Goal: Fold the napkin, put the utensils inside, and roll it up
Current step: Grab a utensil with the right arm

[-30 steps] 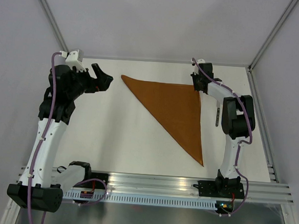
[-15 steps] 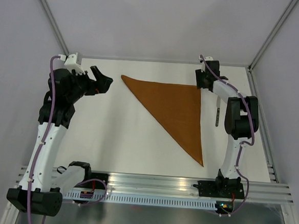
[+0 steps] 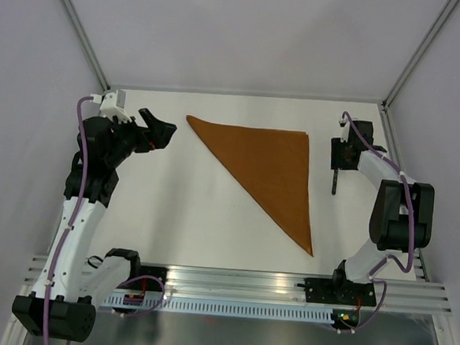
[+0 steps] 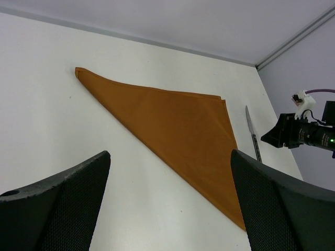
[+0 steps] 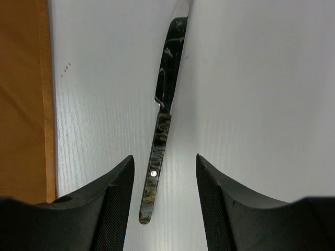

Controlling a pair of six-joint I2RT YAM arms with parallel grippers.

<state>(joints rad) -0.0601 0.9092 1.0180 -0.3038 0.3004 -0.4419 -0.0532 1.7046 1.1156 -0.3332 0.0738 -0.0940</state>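
I should move my right gripper down onto the knife's dark handle [image 3: 335, 175] [image 5: 157, 153] next and close its fingers on it, since the handle lies below my right gripper, between the open fingers.
The rust-orange napkin [image 3: 270, 163] lies flat on the white table, folded into a triangle with its long edge running from back left to front right. It also fills the middle of the left wrist view [image 4: 178, 125], and its edge shows in the right wrist view [image 5: 23, 94]. A slim knife [image 3: 335, 180] lies just right of the napkin. My right gripper [image 3: 338, 158] hovers open over it, with the dark handle [image 5: 157, 157] between the two fingers [image 5: 163, 162], apart from both. Off the napkin's left corner, my left gripper [image 3: 160, 128] hangs wide open [image 4: 170, 154] and empty.
The table's back wall edge [image 3: 243, 94] runs just behind the napkin. A metal frame rail [image 3: 285, 283] crosses the near edge by the arm bases. The right side wall [image 3: 403, 177] stands close to the right arm.
My right gripper has opened, left the napkin's back right corner and moved right to stand over the knife. The left arm has shifted only slightly.
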